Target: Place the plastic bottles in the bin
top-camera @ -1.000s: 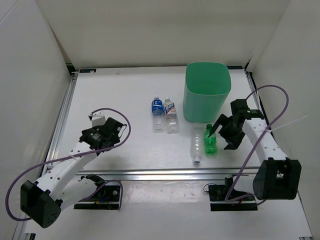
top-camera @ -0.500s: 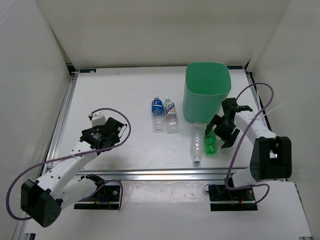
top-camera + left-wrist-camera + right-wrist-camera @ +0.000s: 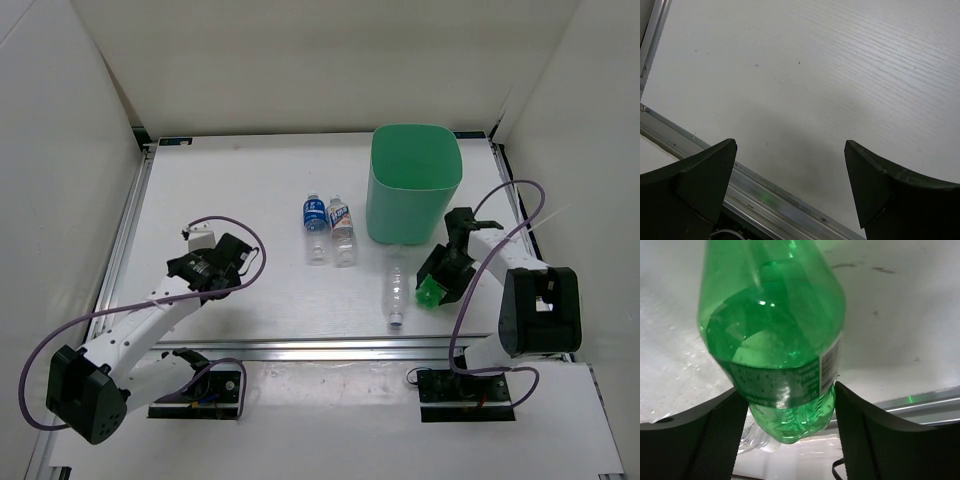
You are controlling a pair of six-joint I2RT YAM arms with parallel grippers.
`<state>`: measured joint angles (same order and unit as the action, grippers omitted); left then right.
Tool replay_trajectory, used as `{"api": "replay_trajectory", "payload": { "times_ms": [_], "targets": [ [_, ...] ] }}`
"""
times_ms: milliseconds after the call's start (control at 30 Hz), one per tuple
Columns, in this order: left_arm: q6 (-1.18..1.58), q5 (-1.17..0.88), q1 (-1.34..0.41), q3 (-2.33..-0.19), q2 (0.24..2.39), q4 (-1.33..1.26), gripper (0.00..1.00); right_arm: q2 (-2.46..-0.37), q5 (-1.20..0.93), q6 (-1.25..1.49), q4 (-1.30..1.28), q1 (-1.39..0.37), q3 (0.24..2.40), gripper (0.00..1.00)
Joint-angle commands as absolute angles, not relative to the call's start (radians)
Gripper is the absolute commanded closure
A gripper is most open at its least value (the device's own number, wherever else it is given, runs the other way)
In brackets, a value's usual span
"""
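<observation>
My right gripper raises the green bottle [image 3: 430,292] next, moves outward over the bin's rim and releases it. The bin's open top [image 3: 416,158] lies outward and above the gripper.
My right gripper [image 3: 437,283] [image 3: 787,394] is shut on the green bottle [image 3: 430,292] [image 3: 772,335], its pads pressed to both sides of the labelled body, just in front of the bin [image 3: 405,215]. A plain clear bottle [image 3: 393,292] [image 3: 756,439] lies left of it with its white cap toward me. Side by side at mid-table lie a blue-label bottle [image 3: 315,228] and a white-label bottle [image 3: 343,230]. My left gripper [image 3: 214,272] [image 3: 790,150] is open over bare table at the left, with nothing between its fingers.
White walls enclose the table on the left, back and right. An aluminium rail [image 3: 300,347] [image 3: 770,200] runs along the near edge, with the arm bases in front of it and purple cables along the arms.
My right gripper moved in over the green bottle and closed on it; the bottle has tipped off its earlier lying position. The left arm shifted slightly and stayed open.
</observation>
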<state>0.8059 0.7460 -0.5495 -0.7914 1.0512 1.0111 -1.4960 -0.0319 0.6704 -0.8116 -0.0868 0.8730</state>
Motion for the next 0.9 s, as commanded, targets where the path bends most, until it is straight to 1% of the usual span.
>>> {"api": "replay_trajectory", "payload": {
  "times_ms": [0, 100, 233, 300, 333, 400, 467, 533, 567, 633, 667, 767, 800, 867],
  "targets": [
    [0.815, 0.773, -0.554, -0.81, 1.054, 1.009, 0.0, -1.482, -0.023, 0.676, -0.811, -0.06, 0.851, 0.33],
    [0.815, 0.773, -0.554, -0.81, 1.065, 1.009, 0.0, -1.428, -0.014, 0.676, -0.848, -0.049, 0.841, 0.43],
    [0.815, 0.773, -0.554, -0.81, 1.084, 1.009, 0.0, -1.343, -0.014, 0.676, -0.915, -0.029, 0.841, 0.51],
    [0.815, 0.764, -0.554, -0.81, 1.085, 1.009, 0.0, -1.304, -0.014, 0.676, -0.948, -0.029, 0.873, 0.53],
    [0.815, 0.764, -0.554, -0.819, 1.094, 1.009, 0.0, -1.269, -0.014, 0.676, -0.986, -0.02, 0.888, 0.57],
    [0.824, 0.764, -0.554, -0.819, 1.104, 1.009, 0.0, -1.221, -0.014, 0.676, -1.034, -0.02, 0.934, 0.61],
    [0.85, 0.764, -0.554, -0.819, 1.115, 1.018, 0.0, -1.194, -0.014, 0.676, -1.12, -0.02, 1.04, 0.65],
    [0.859, 0.764, -0.554, -0.819, 1.127, 1.019, 0.0, -1.17, 0.009, 0.676, -1.176, -0.02, 1.135, 0.66],
    [0.868, 0.764, -0.554, -0.819, 1.138, 1.019, 0.0, -1.158, 0.018, 0.686, -1.236, -0.02, 1.254, 0.68],
    [0.877, 0.764, -0.554, -0.819, 1.147, 1.028, 0.0, -1.172, 0.029, 0.686, -1.305, -0.02, 1.391, 0.69],
    [0.877, 0.773, -0.554, -0.819, 1.147, 1.028, 0.0, -1.201, 0.029, 0.686, -1.322, -0.02, 1.537, 0.69],
    [0.888, 0.773, -0.554, -0.819, 1.169, 1.028, 0.0, -1.294, -0.001, 0.686, -1.356, -0.02, 1.769, 0.71],
    [0.888, 0.773, -0.554, -0.819, 1.178, 1.028, 0.0, -1.324, -0.021, 0.686, -1.356, -0.02, 1.907, 0.71],
    [0.888, 0.773, -0.554, -0.819, 1.19, 1.028, 0.0, -1.417, -0.072, 0.676, -1.301, -0.02, 2.017, 0.71]
  ]
}}
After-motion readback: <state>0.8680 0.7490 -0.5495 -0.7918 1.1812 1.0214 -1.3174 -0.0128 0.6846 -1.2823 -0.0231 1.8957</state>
